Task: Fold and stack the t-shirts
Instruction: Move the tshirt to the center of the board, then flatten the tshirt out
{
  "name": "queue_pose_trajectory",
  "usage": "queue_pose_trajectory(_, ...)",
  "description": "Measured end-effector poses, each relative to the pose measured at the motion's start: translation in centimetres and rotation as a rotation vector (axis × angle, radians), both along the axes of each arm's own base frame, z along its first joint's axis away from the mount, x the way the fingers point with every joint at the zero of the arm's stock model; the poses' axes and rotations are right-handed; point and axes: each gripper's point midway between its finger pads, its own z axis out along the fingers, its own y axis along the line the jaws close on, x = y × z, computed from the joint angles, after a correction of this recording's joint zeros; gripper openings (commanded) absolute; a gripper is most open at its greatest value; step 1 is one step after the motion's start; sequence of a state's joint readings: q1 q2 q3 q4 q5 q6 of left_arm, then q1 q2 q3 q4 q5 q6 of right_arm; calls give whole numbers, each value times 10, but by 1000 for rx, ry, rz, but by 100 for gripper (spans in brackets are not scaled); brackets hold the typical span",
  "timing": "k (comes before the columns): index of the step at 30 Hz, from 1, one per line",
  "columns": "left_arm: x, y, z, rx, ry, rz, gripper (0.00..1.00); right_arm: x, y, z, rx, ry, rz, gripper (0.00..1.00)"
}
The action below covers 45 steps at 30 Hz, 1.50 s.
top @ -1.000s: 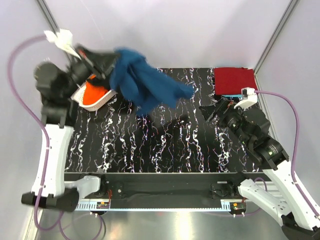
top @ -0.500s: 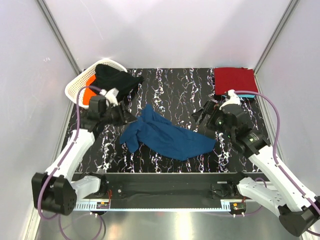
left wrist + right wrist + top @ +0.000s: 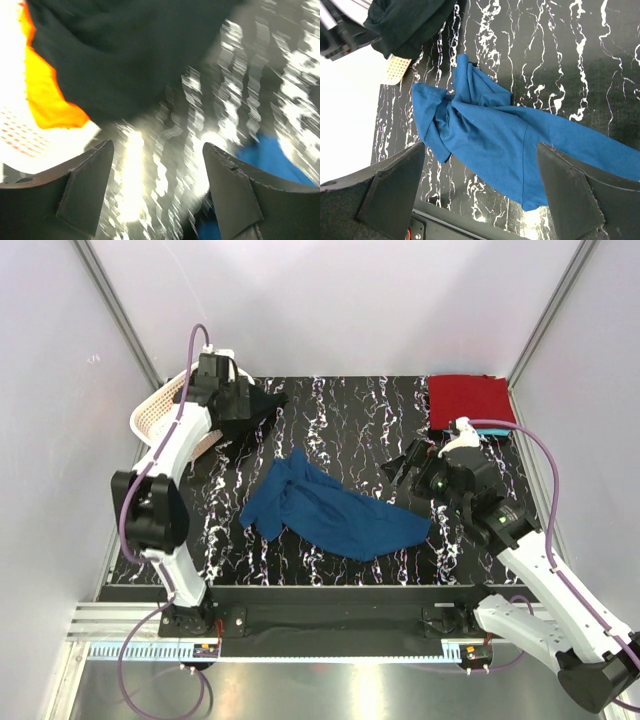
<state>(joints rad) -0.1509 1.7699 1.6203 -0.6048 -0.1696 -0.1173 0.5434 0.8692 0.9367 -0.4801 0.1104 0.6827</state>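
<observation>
I should move my left gripper over the basket [image 3: 152,418] next and lower it onto the dark t-shirt inside, because only the table shows between its fingers.
A blue t-shirt [image 3: 330,512] lies crumpled in the middle of the table, and it also fills the right wrist view [image 3: 510,140]. At the back right corner sits a folded red t-shirt [image 3: 467,400] with a turquoise edge [image 3: 478,430] showing under it. A dark t-shirt [image 3: 262,402] hangs out of the white basket [image 3: 152,418]. My left gripper [image 3: 240,405] is open beside that dark t-shirt [image 3: 125,60], with only table between its fingers [image 3: 85,190]. My right gripper [image 3: 404,466] stands open just right of the blue shirt, holding nothing.
An orange cloth [image 3: 50,95] lies in the basket [image 3: 20,140] under the dark shirt. The basket rim [image 3: 396,70] shows at the table's back left. Grey walls and metal posts close in the table on three sides.
The left gripper has opened and let the blue t-shirt drop onto the middle of the table, then swung back to the basket. The right arm has barely moved in the last half second.
</observation>
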Motion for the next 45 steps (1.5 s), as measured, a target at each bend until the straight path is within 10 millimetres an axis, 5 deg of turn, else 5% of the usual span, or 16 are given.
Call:
queue_pose_trajectory(9,40,70,-20,26,52,201,87,5,3,14,-11,-47,22,100)
queue_pose_trajectory(15,65,83,-24,-37,34,235,86,9,5,19,-10,-68,26,100)
queue_pose_trajectory(16,68,85,-30,-46,40,244,81,9,5,18,-11,-67,26,100)
queue_pose_trajectory(19,71,88,-52,-81,79,266,45,11,8,14,-15,-53,35,100)
queue_pose_trajectory(20,71,90,-58,-90,91,276,25,11,10,13,-15,-48,40,100)
queue_pose_trajectory(24,69,100,-64,-107,112,308,3,12,11,13,-14,-47,43,100)
queue_pose_trajectory(27,81,107,-36,-112,43,317,0,12,11,14,-12,-48,42,100)
queue_pose_trajectory(36,100,138,96,-14,-289,397,0,11,11,15,-3,-47,39,100)
queue_pose_trajectory(40,95,161,124,87,-365,471,0,9,9,19,4,-59,39,100)
queue_pose_trajectory(45,90,182,133,183,-380,529,0,8,9,24,10,-73,38,100)
